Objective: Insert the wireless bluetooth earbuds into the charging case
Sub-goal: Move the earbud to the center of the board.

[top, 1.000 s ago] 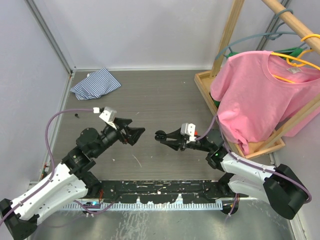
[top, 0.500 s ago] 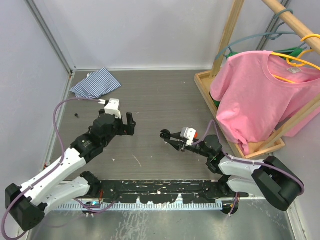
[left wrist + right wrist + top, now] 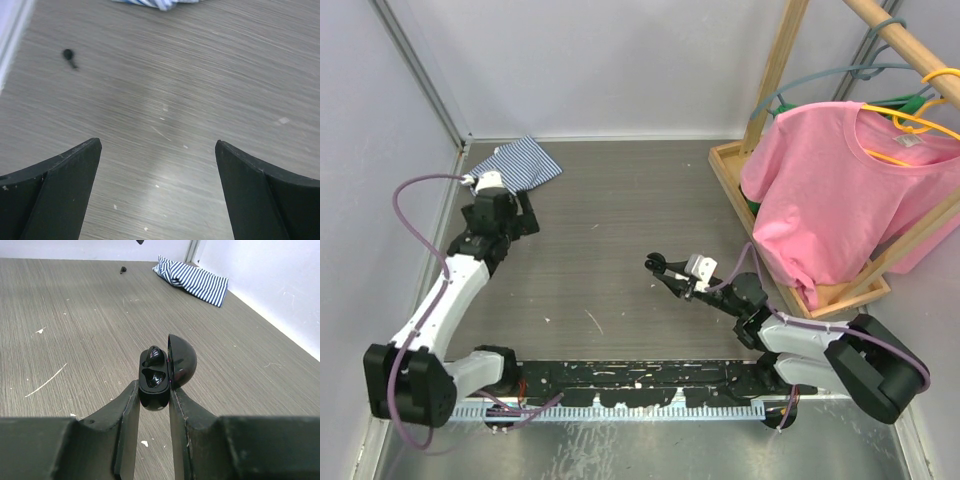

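The loose black earbud (image 3: pixel 69 58) is below the left gripper, to its left in the wrist view, so the left gripper will move that way and go down, as one socket is empty.
My right gripper (image 3: pixel 153 390) is shut on the black charging case (image 3: pixel 152 379), held low over the table. Its lid (image 3: pixel 181 360) stands open to the right. One black earbud (image 3: pixel 154 355) sits in the far socket; the near socket looks glossy and hollow. In the top view the case (image 3: pixel 655 263) is near the table's middle at the right gripper (image 3: pixel 666 269). Another black earbud (image 3: pixel 69 56) lies loose on the table, ahead and left of my open left gripper (image 3: pixel 157 145). That gripper (image 3: pixel 527 218) hovers at the far left with nothing between its fingers.
A striped blue-and-white cloth (image 3: pixel 512 165) lies crumpled at the back left, just beyond the left gripper. A wooden rack (image 3: pixel 760 215) with a pink T-shirt (image 3: pixel 840 190) fills the right side. White flecks and scratches dot the table (image 3: pixel 620 210).
The left arm has swung from the centre out to the far left, toward the striped cloth, and its jaws have opened wider. The right gripper has barely shifted, case still held.
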Robot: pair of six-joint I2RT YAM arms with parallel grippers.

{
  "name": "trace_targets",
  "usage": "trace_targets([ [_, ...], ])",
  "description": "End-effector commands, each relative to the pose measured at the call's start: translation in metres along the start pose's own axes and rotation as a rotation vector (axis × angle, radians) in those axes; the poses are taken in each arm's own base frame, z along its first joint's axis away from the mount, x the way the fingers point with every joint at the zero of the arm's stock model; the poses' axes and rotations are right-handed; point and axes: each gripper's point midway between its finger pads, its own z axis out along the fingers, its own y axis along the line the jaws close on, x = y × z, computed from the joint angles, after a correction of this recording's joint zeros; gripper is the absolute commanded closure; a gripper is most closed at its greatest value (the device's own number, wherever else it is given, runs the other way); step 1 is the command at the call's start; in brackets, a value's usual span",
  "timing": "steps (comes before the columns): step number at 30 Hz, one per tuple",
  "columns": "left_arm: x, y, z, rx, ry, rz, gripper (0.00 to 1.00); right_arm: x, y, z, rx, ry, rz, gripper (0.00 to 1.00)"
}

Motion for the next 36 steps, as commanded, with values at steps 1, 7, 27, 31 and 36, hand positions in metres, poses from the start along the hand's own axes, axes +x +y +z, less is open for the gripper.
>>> trace_targets([
  [1,-0.019,0.039,0.022,-0.103,0.01,-0.071,0.01,-0.027,-0.01,-0.002,0.047,-0.094,-0.051,0.94],
  [7,-0.031,0.08,0.054,-0.208,0.064,-0.144,0.02,-0.026,-0.011,-0.002,0.051,-0.095,-0.054,0.94],
  [27,-0.005,0.166,0.14,-0.316,0.306,-0.328,0.24,-0.029,-0.009,-0.001,0.039,-0.09,-0.052,0.94],
  [31,0.004,0.174,0.151,-0.324,0.365,-0.324,0.35,-0.026,-0.01,-0.001,0.051,-0.08,-0.053,0.95],
  [36,0.013,0.177,0.164,-0.323,0.413,-0.314,0.44,-0.025,-0.011,-0.001,0.056,-0.076,-0.055,0.95],
])
